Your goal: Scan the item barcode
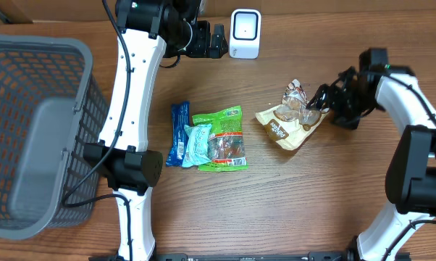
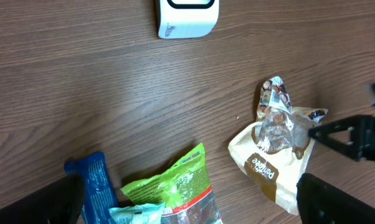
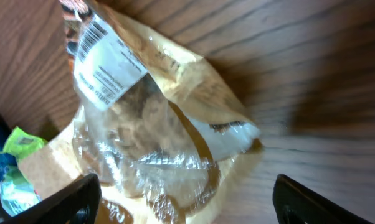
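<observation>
My right gripper eases to the left in the overhead view onto the snack bag's side edge next and closes, since this leaves the barcode label uncovered.
A tan snack bag with a clear window lies flat on the wooden table, right of centre. Its white barcode label faces up near the bag's top end. My right gripper is open and low over the bag. The jaws straddle the bag's clear window without closing on it. The white scanner stands at the back of the table. My left gripper hangs open and empty just left of the scanner, high above the table. Its wrist view shows the bag and the scanner below.
A green snack bag, a blue bar wrapper and a pale teal packet lie together mid-table. A grey plastic basket fills the left side. The left arm's column rises between the basket and the packets.
</observation>
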Available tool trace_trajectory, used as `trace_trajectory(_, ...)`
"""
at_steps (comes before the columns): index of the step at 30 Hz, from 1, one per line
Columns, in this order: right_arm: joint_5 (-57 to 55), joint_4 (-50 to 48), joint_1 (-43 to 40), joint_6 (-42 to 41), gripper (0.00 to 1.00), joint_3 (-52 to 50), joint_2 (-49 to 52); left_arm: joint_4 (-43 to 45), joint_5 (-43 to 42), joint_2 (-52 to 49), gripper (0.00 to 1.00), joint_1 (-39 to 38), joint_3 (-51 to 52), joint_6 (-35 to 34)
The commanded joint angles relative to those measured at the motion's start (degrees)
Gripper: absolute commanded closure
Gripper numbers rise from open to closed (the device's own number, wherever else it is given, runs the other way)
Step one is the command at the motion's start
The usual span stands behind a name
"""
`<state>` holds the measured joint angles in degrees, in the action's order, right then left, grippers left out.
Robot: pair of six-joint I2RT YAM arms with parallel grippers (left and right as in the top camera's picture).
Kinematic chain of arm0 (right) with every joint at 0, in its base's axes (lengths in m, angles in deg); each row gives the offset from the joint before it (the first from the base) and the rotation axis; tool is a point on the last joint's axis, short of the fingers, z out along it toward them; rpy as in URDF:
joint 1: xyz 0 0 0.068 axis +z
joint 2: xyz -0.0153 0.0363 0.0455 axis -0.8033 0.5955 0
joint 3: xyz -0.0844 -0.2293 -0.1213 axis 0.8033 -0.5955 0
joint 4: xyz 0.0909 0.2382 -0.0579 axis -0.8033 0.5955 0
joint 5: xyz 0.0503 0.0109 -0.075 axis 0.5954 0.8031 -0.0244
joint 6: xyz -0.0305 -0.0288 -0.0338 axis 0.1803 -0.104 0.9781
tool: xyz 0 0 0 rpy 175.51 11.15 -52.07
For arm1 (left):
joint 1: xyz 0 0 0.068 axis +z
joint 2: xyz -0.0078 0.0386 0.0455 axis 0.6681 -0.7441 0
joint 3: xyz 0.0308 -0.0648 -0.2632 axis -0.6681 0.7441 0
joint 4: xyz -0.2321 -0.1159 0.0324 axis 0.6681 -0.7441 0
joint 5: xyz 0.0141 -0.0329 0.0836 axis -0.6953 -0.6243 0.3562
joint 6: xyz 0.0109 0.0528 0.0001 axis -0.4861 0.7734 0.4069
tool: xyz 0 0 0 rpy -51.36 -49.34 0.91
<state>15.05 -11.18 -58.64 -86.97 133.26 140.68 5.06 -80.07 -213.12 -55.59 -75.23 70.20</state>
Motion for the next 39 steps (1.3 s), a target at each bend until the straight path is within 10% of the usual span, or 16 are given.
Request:
trace_trajectory(1, 7.8, -8.3, 0.1, -4.5, 0.11, -6.3, -1.1, 0.0, -0.2, 0.9, 0.00, -0.2, -1.0, -0.5)
trace_trajectory(8, 7.6, -37.1, 1.4, -12.1, 0.17, -19.7, -1.1, 0.0, -0.2, 0.9, 0.01, -0.2, -1.0, -0.5)
trace_trajectory(14, 7.5, -49.5, 4.0, -13.6, 0.41, -26.4, -1.0, 0.0, -0.2, 0.9, 0.01, -0.2, -1.0, -0.5)
trace_trajectory(17, 6.5, -49.5, 5.9, -13.1, 0.51, -26.5, -1.0, 0.0, -0.2, 0.9, 0.00, -0.2, -1.0, -0.5)
trace_trajectory(20, 6.6, -49.5, 5.9, -10.1, 0.83, -26.3, -1.2, 0.0, -0.2, 0.9, 0.00, -0.2, -1.0, -0.5)
trace_trajectory(33, 44.1, -39.5, -13.9, 1.9, 0.96, -16.8, -16.2, 0.0, -0.2, 0.9, 0.00, -0.2, -1.0, -0.5)
trace_trajectory(39, 26.3, -25.2, -11.3, 10.9, 0.96, -14.7, -28.6, 0.0, -0.2, 0.9, 0.00, -0.2, -1.0, -0.5)
